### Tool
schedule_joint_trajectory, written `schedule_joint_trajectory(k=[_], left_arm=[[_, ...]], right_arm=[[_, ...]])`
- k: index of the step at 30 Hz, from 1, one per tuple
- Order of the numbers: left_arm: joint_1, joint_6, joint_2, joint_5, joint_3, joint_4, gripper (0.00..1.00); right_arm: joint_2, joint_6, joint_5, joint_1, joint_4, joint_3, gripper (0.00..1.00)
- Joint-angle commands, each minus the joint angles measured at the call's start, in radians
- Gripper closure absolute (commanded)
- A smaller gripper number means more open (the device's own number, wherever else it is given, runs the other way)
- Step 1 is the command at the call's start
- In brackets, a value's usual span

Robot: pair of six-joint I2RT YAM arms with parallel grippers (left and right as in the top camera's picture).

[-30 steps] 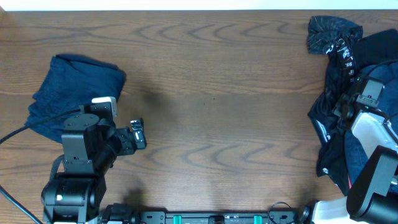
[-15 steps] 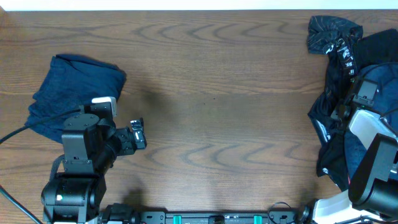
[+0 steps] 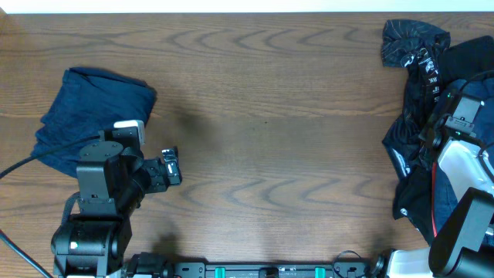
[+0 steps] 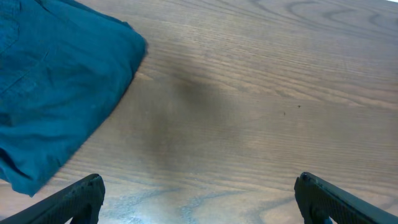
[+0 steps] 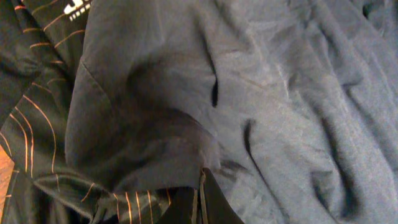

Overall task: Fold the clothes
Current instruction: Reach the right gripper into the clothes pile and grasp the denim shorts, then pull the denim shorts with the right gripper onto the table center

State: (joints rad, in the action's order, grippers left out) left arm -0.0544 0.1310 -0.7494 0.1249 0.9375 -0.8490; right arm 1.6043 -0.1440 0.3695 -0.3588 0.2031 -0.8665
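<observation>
The dark blue edge goes off the heap to the left in the overhead view next, carried by my right gripper to the table's empty middle.
A heap of unfolded clothes (image 3: 409, 154) lies at the table's right edge: a dark blue garment (image 5: 280, 93) over a black one with thin orange stripes (image 5: 31, 62). My right gripper (image 3: 437, 123) is down in this heap. In the right wrist view its jaws (image 5: 200, 186) are pressed together, and a fold of the dark blue cloth bunches at their tip. A folded blue garment (image 3: 89, 116) rests at the left, also seen in the left wrist view (image 4: 56, 81). My left gripper (image 3: 171, 166) stands open over bare wood (image 4: 199, 199), to the right of the folded garment and holding nothing.
A crumpled black garment with white print (image 3: 413, 38) sits at the far right corner. The wooden table (image 3: 270, 139) stretches between the two arms. Both arm bases stand at the near edge.
The right gripper's jaws have closed on the cloth of the heap, and the wrist has shifted slightly. The left arm and the folded garment have not moved.
</observation>
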Motion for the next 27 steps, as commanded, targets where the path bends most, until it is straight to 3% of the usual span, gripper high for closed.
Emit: schedule_joint_trajectory(k=[1, 5, 9, 13, 19, 27], left_arm=[[-0.003, 0.005, 0.004, 0.006, 0.023, 0.001, 0.01], [-0.003, 0.005, 0.004, 0.006, 0.023, 0.001, 0.01], [-0.003, 0.005, 0.004, 0.006, 0.023, 0.001, 0.01], [-0.003, 0.005, 0.004, 0.006, 0.023, 0.000, 0.01], [-0.003, 0.005, 0.004, 0.006, 0.023, 0.001, 0.01], [-0.003, 0.005, 0.004, 0.006, 0.023, 0.001, 0.01]], right_arm=[[-0.009, 0.012, -0.038, -0.009, -0.002, -0.017, 0.99], [-0.009, 0.027, -0.113, -0.009, -0.003, -0.017, 0.99], [-0.018, 0.186, -0.488, 0.011, 0.003, -0.047, 0.99], [-0.059, 0.163, -0.689, 0.094, 0.034, -0.169, 0.99], [-0.076, 0.197, -0.778, 0.386, 0.219, -0.412, 0.99], [0.001, 0.385, -0.734, 0.847, 0.468, -0.410, 0.99]])
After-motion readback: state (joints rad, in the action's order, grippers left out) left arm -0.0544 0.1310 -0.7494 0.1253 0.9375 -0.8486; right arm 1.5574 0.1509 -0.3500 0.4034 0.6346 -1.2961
